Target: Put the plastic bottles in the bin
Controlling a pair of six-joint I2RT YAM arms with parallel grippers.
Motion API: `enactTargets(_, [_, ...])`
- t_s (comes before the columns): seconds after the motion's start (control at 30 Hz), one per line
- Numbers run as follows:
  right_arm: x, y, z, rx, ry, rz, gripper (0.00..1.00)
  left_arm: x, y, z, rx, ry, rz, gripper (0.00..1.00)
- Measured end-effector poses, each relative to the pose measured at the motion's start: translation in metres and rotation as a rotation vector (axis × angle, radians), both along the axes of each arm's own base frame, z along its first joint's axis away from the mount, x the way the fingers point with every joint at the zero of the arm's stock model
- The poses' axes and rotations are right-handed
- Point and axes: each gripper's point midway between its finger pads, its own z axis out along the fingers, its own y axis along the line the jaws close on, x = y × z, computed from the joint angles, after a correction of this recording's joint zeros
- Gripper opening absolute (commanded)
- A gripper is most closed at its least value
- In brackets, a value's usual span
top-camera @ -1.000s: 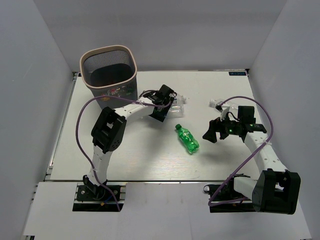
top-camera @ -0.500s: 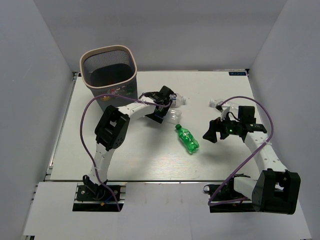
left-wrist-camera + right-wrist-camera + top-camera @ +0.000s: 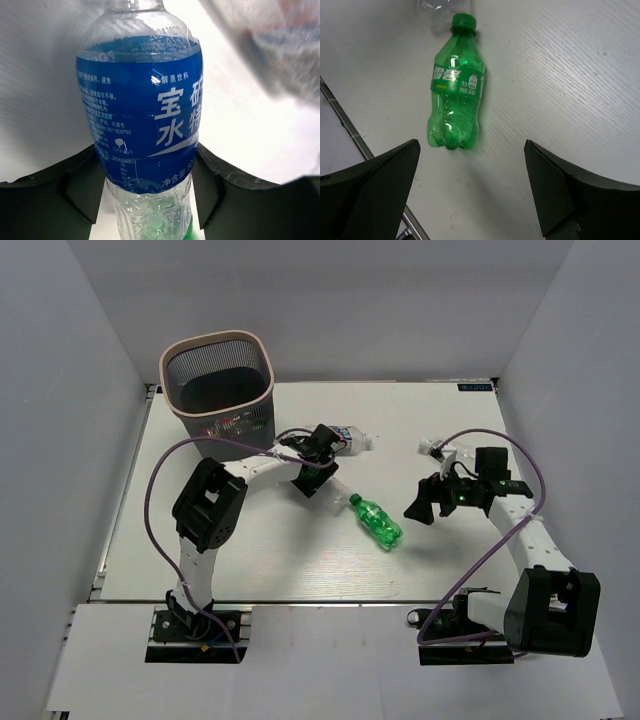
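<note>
The bin's tall mesh side blocks the way, so my left gripper will next carry the clear bottle up, outward and over the bin's opening (image 3: pixel 217 378) to release it.
My left gripper (image 3: pixel 322 448) is shut on a clear bottle with a blue label (image 3: pixel 346 436), held right of the bin (image 3: pixel 218 350). In the left wrist view the bottle (image 3: pixel 142 115) fills the gap between my fingers (image 3: pixel 82 185). A second clear bottle (image 3: pixel 328 486) lies just beyond my left gripper. A green bottle (image 3: pixel 376 520) lies mid-table, cap toward the far left. My right gripper (image 3: pixel 424 506) is open and empty to its right. In the right wrist view the green bottle (image 3: pixel 456 107) lies ahead of my open right gripper (image 3: pixel 472 192). Another clear bottle (image 3: pixel 438 449) lies near the right arm.
The mesh bin stands at the table's far left corner, and coloured labels show through its mesh (image 3: pixel 235 425). Grey walls enclose the table on three sides. A purple cable (image 3: pixel 160 490) loops beside each arm. A metal rail (image 3: pixel 350 132) runs along the near table edge.
My left gripper has come down and shut on the blue-labelled bottle, and the left elbow has swung left. The right arm has hardly moved.
</note>
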Motion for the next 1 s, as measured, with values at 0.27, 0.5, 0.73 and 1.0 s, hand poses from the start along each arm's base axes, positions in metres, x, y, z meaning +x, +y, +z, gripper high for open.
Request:
enactTargets(0.27, [0.038,-0.009,0.042,-0.028,-0.092,-0.084,0.91,-0.027,-0.010,0.007,0.132,0.003,-0.436,0.03])
enactTargets(0.5, [0.113,-0.044,0.100,-0.058,-0.150,-0.325,0.83,-0.023,-0.051,0.086,0.191,-0.161,-0.787,0.03])
enactTargets(0.73, [0.148,-0.092,0.092,-0.108,-0.082,-0.524,0.80,0.025,-0.067,0.245,0.210,-0.555,-0.859,0.09])
enactTargets(1.0, [0.179,-0.124,0.063,-0.193,-0.009,-0.484,0.84,0.064,0.018,0.373,0.331,-0.814,-0.578,0.13])
